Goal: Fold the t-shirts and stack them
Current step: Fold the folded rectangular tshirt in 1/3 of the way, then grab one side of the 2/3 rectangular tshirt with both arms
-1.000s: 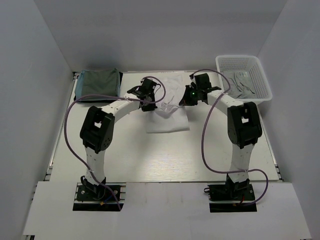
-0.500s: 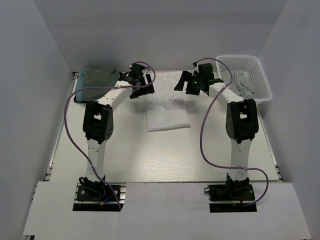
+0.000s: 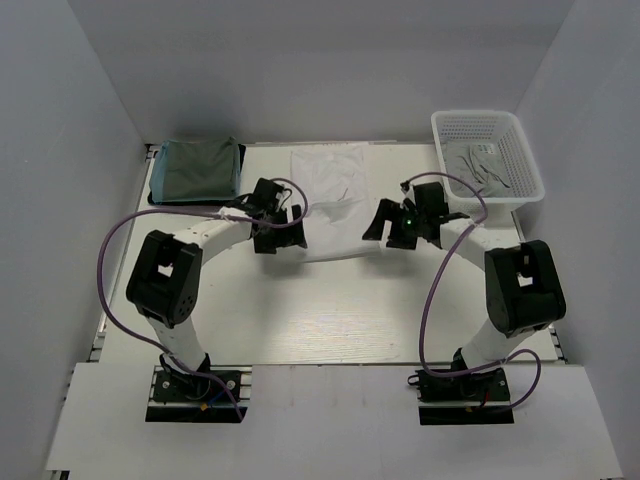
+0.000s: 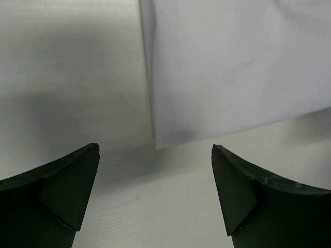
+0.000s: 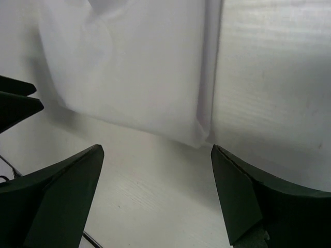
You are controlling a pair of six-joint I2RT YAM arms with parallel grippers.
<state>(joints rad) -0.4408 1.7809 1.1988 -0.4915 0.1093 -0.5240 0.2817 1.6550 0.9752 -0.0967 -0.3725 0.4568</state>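
Note:
The white t-shirt's near corner point(image 5: 198, 138) on the basket side is just under my open right gripper, between the spread fingers. My right gripper needs to move down onto it next.
A white t-shirt point(image 3: 335, 185) lies flat in the middle of the table, reaching from the back to mid-table. My left gripper point(image 3: 278, 238) hovers open just off its near left corner, with nothing between the fingers. The left wrist view shows that corner of the shirt point(image 4: 227, 72) right ahead of the gripper point(image 4: 155, 147). My right gripper point(image 3: 386, 226) stands open at the near right corner. The right wrist view has the shirt point(image 5: 129, 67) ahead of the empty gripper point(image 5: 156, 147). A stack of folded teal t-shirts point(image 3: 196, 170) sits at the back left.
A white mesh basket point(image 3: 520, 150) at the back right holds a crumpled grey garment point(image 3: 480, 165). Purple cables loop from both arms over the table. White walls close in the left, back and right sides.
Both grippers, shut on the white t-shirt a second ago, carried its fabric toward the back, opened and let go. They have since drawn back to the shirt's near corners.

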